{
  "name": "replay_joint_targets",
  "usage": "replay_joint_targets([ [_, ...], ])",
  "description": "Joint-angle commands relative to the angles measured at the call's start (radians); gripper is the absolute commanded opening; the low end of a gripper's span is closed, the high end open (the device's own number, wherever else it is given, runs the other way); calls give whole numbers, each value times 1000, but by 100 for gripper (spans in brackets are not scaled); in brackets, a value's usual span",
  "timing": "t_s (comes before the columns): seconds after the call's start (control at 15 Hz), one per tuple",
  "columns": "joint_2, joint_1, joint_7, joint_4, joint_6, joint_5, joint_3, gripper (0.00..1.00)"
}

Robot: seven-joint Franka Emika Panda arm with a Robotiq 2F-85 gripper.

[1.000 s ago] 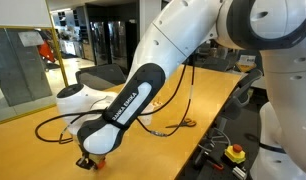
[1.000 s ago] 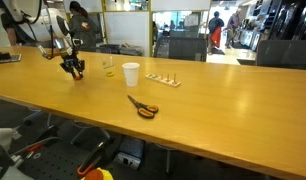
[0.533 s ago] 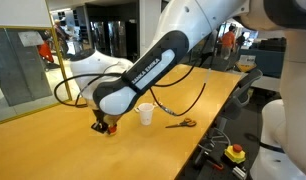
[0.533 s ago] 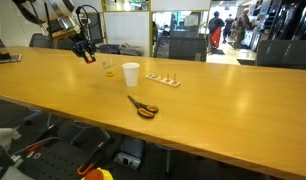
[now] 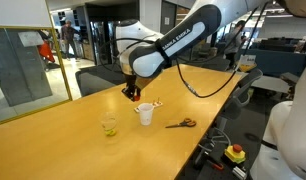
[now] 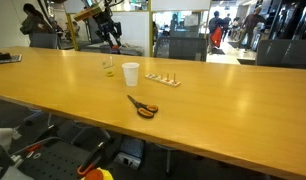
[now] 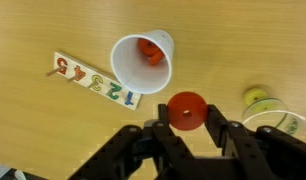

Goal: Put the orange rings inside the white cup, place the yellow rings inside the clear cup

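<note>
Next, my gripper shifts to the left in the wrist view and down over the white cup's opening (image 5: pixel 146 107) (image 7: pixel 142 63) to release, as the orange ring still hangs beside it.
In the wrist view my gripper (image 7: pixel 186 116) is shut on a flat orange ring (image 7: pixel 186 108), held just beside the white cup (image 7: pixel 127 66). Another orange ring (image 7: pixel 148 49) lies inside that cup. The clear cup (image 7: pixel 280 122) stands at the right edge with a yellow ring (image 7: pixel 256 97) in it. In an exterior view the gripper (image 5: pixel 132 94) hangs above and slightly behind the white cup (image 5: pixel 145 114), with the clear cup (image 5: pixel 110 125) to its left. From the opposite side the white cup (image 6: pixel 130 73) and clear cup (image 6: pixel 108 67) stand side by side.
A white numbered strip (image 7: pixel 91 80) lies on the wooden table next to the white cup, seen also as a strip (image 6: pixel 165 80) in an exterior view. Orange-handled scissors (image 5: pixel 180 123) lie nearer the table's edge, the same scissors (image 6: pixel 143 107) in front of the cups.
The arm has swung across the table from a low spot far from the cups to a raised position by the white cup. The jaws stayed shut on the orange ring.
</note>
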Motion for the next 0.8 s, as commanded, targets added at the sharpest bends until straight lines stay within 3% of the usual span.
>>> replay_joint_targets([
  [0.0,-25,-79,-81,-46,59,28,-14,22],
  [0.33,13,-134,-153,-56,101,93,-28,24],
  [0.73,69,-153,-255,-40,111,212,-30,24],
])
